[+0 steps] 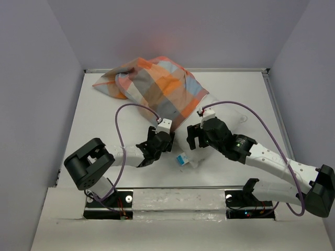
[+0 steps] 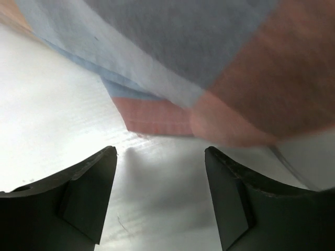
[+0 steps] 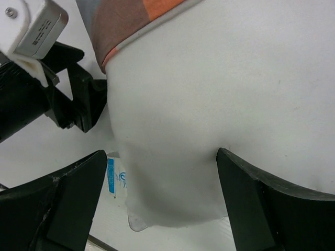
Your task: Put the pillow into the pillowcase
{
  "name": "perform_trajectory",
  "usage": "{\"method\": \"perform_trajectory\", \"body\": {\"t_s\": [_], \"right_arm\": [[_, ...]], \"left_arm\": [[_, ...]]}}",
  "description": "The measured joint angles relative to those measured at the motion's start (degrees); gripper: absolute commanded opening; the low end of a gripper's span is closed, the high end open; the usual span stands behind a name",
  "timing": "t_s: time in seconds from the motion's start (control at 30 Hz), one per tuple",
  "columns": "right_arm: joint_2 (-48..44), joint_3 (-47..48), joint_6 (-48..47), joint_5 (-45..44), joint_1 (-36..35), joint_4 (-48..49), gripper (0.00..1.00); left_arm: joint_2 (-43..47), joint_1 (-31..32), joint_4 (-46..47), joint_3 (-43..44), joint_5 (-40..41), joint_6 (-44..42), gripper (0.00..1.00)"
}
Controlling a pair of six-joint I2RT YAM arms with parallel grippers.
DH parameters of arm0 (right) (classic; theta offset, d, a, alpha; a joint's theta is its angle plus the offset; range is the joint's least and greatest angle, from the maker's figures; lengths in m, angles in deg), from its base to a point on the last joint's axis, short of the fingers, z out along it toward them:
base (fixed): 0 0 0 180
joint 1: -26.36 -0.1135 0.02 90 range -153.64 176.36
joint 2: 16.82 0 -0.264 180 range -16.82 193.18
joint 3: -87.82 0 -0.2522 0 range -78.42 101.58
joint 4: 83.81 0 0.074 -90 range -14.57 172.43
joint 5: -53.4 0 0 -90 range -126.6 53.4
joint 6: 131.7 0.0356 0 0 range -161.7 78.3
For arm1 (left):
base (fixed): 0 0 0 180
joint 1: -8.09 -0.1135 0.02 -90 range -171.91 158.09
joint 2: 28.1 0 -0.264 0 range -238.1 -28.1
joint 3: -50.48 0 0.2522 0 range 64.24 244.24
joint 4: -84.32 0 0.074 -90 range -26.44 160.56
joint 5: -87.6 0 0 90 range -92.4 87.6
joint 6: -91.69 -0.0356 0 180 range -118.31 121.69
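My left gripper's open fingers span only empty table, so they will next slide outward onto the pillowcase's hem, then close on it.
The pillowcase (image 1: 157, 86), in orange, grey-blue and cream checks, lies at the back middle of the table and covers most of the pillow. The white pillow (image 1: 209, 112) pokes out of its near right end, with a small blue tag (image 1: 181, 159) at the corner. My left gripper (image 1: 168, 145) is open beside that opening; only bare table lies between its fingers (image 2: 94, 193), and the pillowcase (image 2: 220, 68) hem hangs just ahead of the left gripper (image 2: 160, 151). My right gripper (image 1: 191, 140) is open, and the right gripper (image 3: 162, 152) straddles the pillow (image 3: 209, 94) corner next to the tag (image 3: 112, 178).
Grey walls close in the white table (image 1: 104, 120) on the left, back and right. A raised strip (image 1: 172, 198) runs along the near edge above both arm bases. Purple cables loop over each arm. In the right wrist view the left gripper's body (image 3: 47, 99) sits close at upper left.
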Motion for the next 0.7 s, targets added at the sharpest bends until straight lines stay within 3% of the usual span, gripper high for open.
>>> {"method": "perform_trajectory", "body": {"t_s": [0.33,0.37,0.47,0.63,0.7], "right_arm": [[-0.42,-0.02,-0.04,0.85,0.0,0.42,0.95],[-0.39,-0.02,-0.07,0.74,0.0,0.55,0.99],[1.36,0.04,-0.7,-1.42,-0.42,1.62,1.0],[10.47,3.04,-1.6,-5.57,-0.72,2.19,1.0],[14.25,4.46,-1.53,-8.15,-0.72,2.23,0.94]], "left_arm": [[-8.98,-3.61,3.98,5.81,5.99,-5.53,0.53],[-8.98,-3.58,4.72,5.81,6.16,-5.92,0.37],[-8.98,-3.58,8.13,5.81,7.06,-7.17,0.0],[-4.04,-3.61,12.11,3.37,5.11,-6.12,0.0],[0.83,-3.61,12.46,1.22,3.93,-5.27,0.0]]}}
